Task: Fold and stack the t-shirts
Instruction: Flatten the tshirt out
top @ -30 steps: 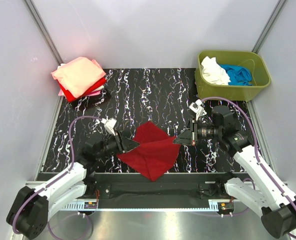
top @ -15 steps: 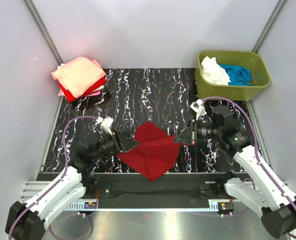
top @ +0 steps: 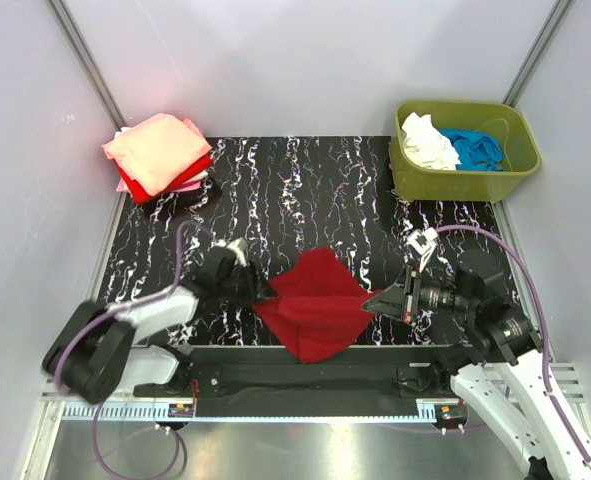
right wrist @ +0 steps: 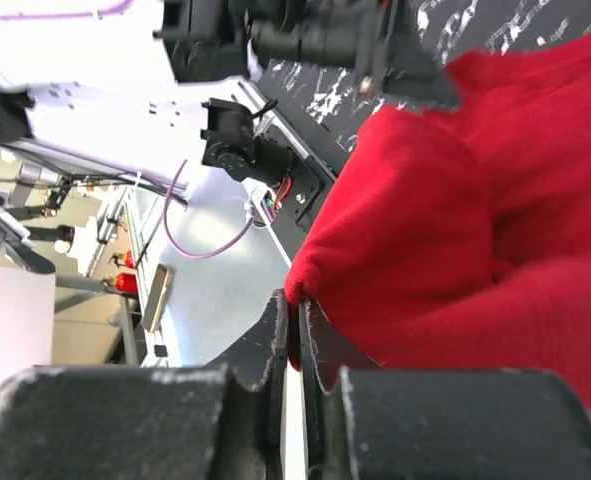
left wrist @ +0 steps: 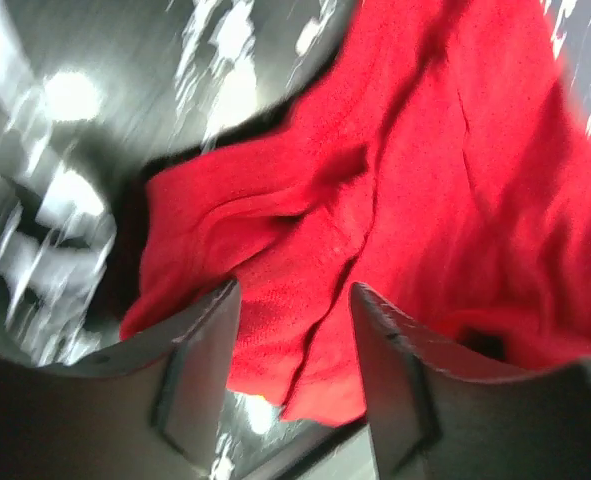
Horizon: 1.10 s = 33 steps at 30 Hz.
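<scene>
I need to pull the pinched edge outward next with my right gripper, over the bare tabletop beyond the shirt [top: 349, 242], and release it, because the cloth hangs over the front rail.
The dark red t-shirt [top: 317, 305] lies bunched on the black marbled table near the front edge. My right gripper [top: 372, 303] is shut on its right edge; in the right wrist view [right wrist: 297, 322] a fold of the red cloth [right wrist: 475, 200] is pinched between the closed jaws. My left gripper [top: 258, 293] is at the shirt's left edge. In the left wrist view [left wrist: 293, 345] its jaws stand open, with the red cloth [left wrist: 425, 180] lying beyond and between them. A stack of folded t-shirts [top: 157, 155], salmon-pink on top, sits at the back left.
An olive-green tub [top: 505, 170] at the back right holds a white shirt [top: 427, 142] and a blue shirt [top: 473, 148]. The table's front rail [top: 305, 375] runs just below the shirt. White walls enclose both sides.
My right arm has pulled back towards the near edge with the shirt's edge. My left arm has swung low and flat. The shirt has bunched up and shifted slightly right.
</scene>
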Available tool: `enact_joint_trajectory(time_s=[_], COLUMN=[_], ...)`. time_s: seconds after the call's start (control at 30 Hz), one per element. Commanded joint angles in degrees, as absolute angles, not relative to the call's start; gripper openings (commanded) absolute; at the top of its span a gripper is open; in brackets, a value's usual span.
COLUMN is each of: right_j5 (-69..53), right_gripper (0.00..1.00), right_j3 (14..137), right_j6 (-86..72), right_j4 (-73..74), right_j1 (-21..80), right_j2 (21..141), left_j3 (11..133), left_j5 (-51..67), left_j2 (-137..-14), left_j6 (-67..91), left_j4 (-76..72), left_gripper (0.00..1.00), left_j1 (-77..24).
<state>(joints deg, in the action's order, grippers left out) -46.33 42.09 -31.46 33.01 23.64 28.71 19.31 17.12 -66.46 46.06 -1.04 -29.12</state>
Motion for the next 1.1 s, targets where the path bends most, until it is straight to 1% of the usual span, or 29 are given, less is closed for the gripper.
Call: enact_joint_trajectory(time_s=[0.0,0.03,0.1,0.17,0.33,0.37,0.43,0.47,0.53,0.57,0.63,0.67,0.73,0.77,0.8,0.83,0.87,0.9,0.97,1.03,1.07], right_j5=[-45.6,-45.4,-45.2,-44.4,-40.1,-39.1,-37.7,-37.0,-36.0,-35.7,-35.7,-36.3,-37.3,-38.8,-40.2,-42.4,-48.3,-51.7,-56.3,-57.0,-54.2], right_gripper=[0.0,0.0,0.0,0.0,0.0,0.0,0.0,0.0,0.0,0.0,0.0,0.0,0.0,0.0,0.0,0.0,0.0,0.0,0.0,0.01,0.05], right_j3=[41.2,41.7,42.0,42.5,43.4,43.3,44.4,45.0,47.6,48.7,52.5,53.9,58.0,59.6,62.7,64.3,65.6,66.8,67.7,64.4,62.5], right_j6=[-33.7,-33.7,-33.4,-32.7,-31.6,-31.7,-31.6,-30.6,-29.3,-27.8,-26.2,-24.5,-23.0,-21.2,-20.4,-19.6,-17.9,-17.7,-14.7,-13.7,-13.5], right_j4=[33.7,33.6,33.1,33.3,32.0,30.9,28.3,27.2,24.6,23.8,20.9,19.9,16.2,15.1,14.3,13.5,13.4,12.8,16.8,20.5,21.4], right_j1=[23.8,23.9,23.9,23.9,23.8,23.8,23.9,23.8,23.9,23.9,23.9,23.8,23.9,23.9,23.9,23.8,23.9,23.9,24.1,25.5,27.5], right_j2=[29.7,30.0,30.8,31.3,34.2,34.8,37.8,39.1,44.3,46.2,52.7,55.0,61.9,64.4,68.9,71.3,73.4,77.0,80.1,81.8,81.6], left_j3=[24.7,26.1,31.5,36.8,46.2,50.8,56.7,62.2,67.2,72.4,78.8,85.8,94.1,102.2,106.4,110.5,118.3,121.9,129.4,131.6,131.7], left_j5=[17.0,17.0,13.7,9.0,4.5,3.4,1.5,1.6,2.5,2.7,2.8,3.0,4.3,4.6,4.7,5.1,5.5,6.2,9.3,11.5,12.2], left_j2=[-77.1,-80.9,-84.3,-89.1,-101.6,-103.5,-109.9,-111.8,-116.3,-117.7,-122.3,-124.1,-130.2,-132.3,-134.3,-138.0,-139.8,-141.5,-145.3,-146.4,-146.3], left_j6=[45.4,45.4,44.1,43.1,40.4,39.7,37.9,37.3,36.1,35.6,34.0,33.3,31.8,31.5,31.0,30.9,30.9,30.9,30.8,30.2,29.5], left_j4=[-6.1,-5.5,-1.5,5.3,13.0,14.6,20.6,22.2,25.5,26.4,30.3,31.7,37.2,38.8,42.2,43.8,45.2,47.5,48.5,47.9,47.1], left_gripper=[0.52,0.52,0.53,0.55,0.54,0.55,0.54,0.54,0.52,0.52,0.51,0.51,0.49,0.49,0.49,0.49,0.48,0.47,0.46,0.46,0.47], left_j1=[-30.1,-30.6,-32.7,-34.9,-35.4,-35.2,-34.7,-34.4,-31.9,-29.9,-27.8,-25.6,-23.4,-21.5,-20.5,-19.6,-17.8,-17.0,-14.6,-13.7,-13.1])
